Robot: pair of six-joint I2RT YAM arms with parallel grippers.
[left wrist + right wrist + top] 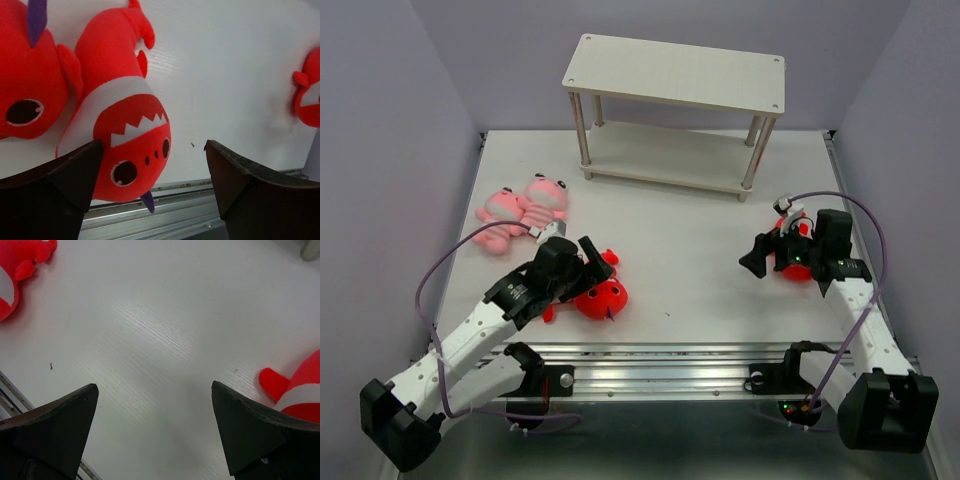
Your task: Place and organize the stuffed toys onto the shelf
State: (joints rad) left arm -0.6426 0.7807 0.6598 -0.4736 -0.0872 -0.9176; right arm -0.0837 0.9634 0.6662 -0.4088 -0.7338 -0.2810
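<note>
The red toy's head is off-center between my fingers, so I will lower my left gripper, shift it left in the wrist view, and close it on the toy's toothed mouth.
Three red stuffed toys and two pink ones lie on the table. One red toy lies head toward the front rail, its head below my left gripper's open jaws. A second red toy lies just left of it. From above, my left gripper hovers over the red toy. My right gripper is open above bare table, with the third red toy to its right, partly under the wrist. The two pink toys lie side by side at the left. The shelf stands empty at the back.
The white table ends at a metal rail along the front. Grey walls close in the left, right and back. Purple cables loop off both arms, and the shelf's thin legs stand at the back.
</note>
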